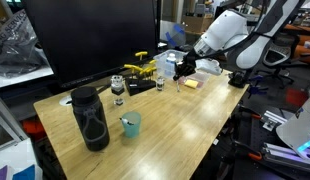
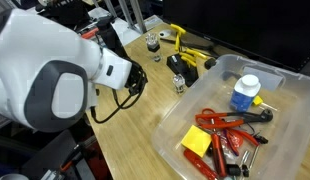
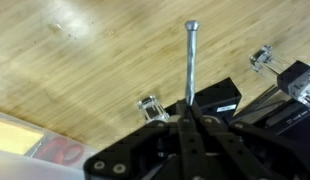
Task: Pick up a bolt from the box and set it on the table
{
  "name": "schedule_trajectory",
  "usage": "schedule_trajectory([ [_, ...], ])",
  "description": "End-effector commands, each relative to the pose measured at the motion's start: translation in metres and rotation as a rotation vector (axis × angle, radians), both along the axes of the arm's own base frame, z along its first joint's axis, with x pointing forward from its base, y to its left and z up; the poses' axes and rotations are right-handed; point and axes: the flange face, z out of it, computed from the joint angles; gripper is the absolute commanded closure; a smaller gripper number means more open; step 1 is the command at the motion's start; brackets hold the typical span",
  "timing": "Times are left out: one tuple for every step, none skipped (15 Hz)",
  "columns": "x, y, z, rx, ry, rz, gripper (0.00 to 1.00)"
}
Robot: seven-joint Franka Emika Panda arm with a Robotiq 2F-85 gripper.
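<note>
The bare wood beside the box [image 1: 179, 105] is clear. I will next bring the long grey bolt down to it in my gripper and let go of the bolt's end.
In the wrist view my gripper [image 3: 190, 108] is shut on a long grey bolt [image 3: 191, 60]. The bolt sticks straight out past the fingertips, over the pale wood table [image 3: 75, 60]. In both exterior views the gripper [image 1: 181, 68] [image 2: 178, 70] hangs low over the table [image 1: 175, 130], just beside the box. The box [image 2: 223, 66] is a clear plastic bin holding red-handled tools [image 2: 230, 140] and a blue and white bottle [image 2: 245, 93]. Its whitish rim [image 3: 15, 130] shows at the wrist view's lower left.
A tall black canister [image 1: 90, 118] and a teal cup [image 1: 130, 124] stand near the front. Yellow-handled hex keys [image 1: 140, 68] and a small jar [image 1: 118, 88] lie by the dark monitor [image 1: 95, 40]. Two small clear objects [image 3: 150, 106] and a black block [image 3: 220, 98] sit near the gripper.
</note>
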Motion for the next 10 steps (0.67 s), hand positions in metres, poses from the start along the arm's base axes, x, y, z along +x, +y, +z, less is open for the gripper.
schedule_trajectory([
  [0.004,-0.002,-0.024,0.032,0.067,-0.008,0.99],
  [0.004,-0.003,-0.032,0.040,0.089,-0.009,0.99],
  [0.004,-0.003,-0.039,0.057,0.106,-0.012,0.99],
  [0.005,-0.004,-0.046,0.073,0.122,-0.016,0.99],
  [0.006,-0.005,-0.052,0.083,0.140,-0.022,0.99],
  [0.007,-0.007,-0.057,0.091,0.157,-0.028,0.99],
  [0.009,-0.009,-0.060,0.096,0.174,-0.036,0.99],
  [0.011,-0.012,-0.064,0.102,0.194,-0.044,0.99],
  [0.014,-0.015,-0.067,0.104,0.211,-0.056,0.99],
  [0.016,-0.017,-0.070,0.112,0.229,-0.060,0.99],
])
